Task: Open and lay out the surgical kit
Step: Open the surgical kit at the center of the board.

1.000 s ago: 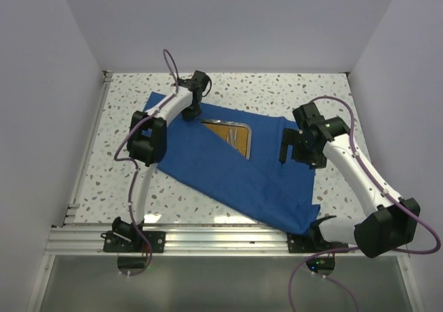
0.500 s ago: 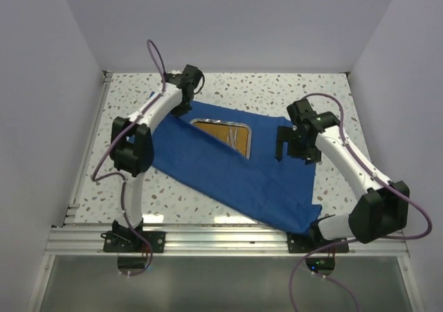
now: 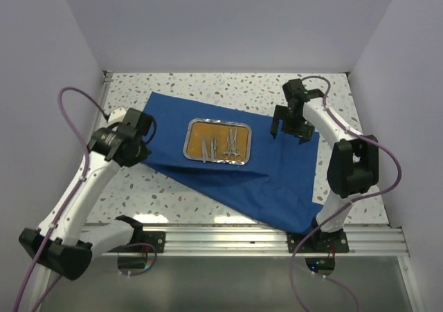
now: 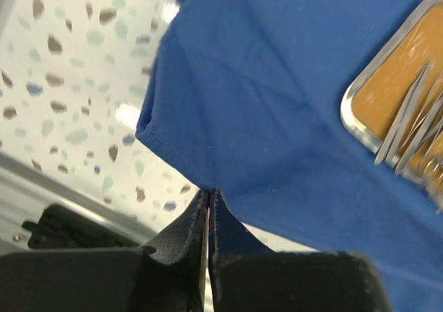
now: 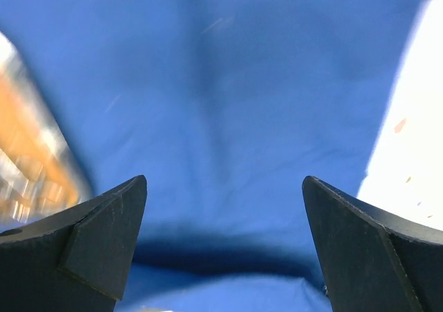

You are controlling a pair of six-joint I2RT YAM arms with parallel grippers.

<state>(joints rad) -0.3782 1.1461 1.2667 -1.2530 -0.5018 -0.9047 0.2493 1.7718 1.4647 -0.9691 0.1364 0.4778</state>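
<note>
The cloth's edge point(image 3: 316, 140) point(image 5: 382, 135) is below my right gripper and to its right in the top view. My right gripper's fingers are over flat cloth, so I need to lower it that way.
The royal-blue cloth wrap point(image 3: 263, 180) lies spread on the table. The steel tray point(image 3: 191, 140) with an orange-brown floor sits fully uncovered on it, holding several thin silver instruments point(image 3: 223, 144). My left gripper point(image 3: 145, 144) is at the cloth's left edge. In the left wrist view its jaws point(image 4: 209, 193) are shut on the edge of the cloth point(image 4: 277, 118), with the tray point(image 4: 360, 115) and instruments point(image 4: 408, 122) at the upper right. My right gripper point(image 3: 287, 129) is open and empty, just above the cloth point(image 5: 228, 84) to the right of the tray point(image 5: 28, 139).
The speckled tabletop point(image 3: 228, 84) shows around the cloth. A metal rail point(image 3: 228, 237) runs along the near edge. Purple cables loop from both arms. White walls close in the back and both sides.
My left arm swung to the front and to the left, pulling the cloth flap off the tray. The tray is now fully uncovered. My right gripper moved farther back, along the cloth's right side.
</note>
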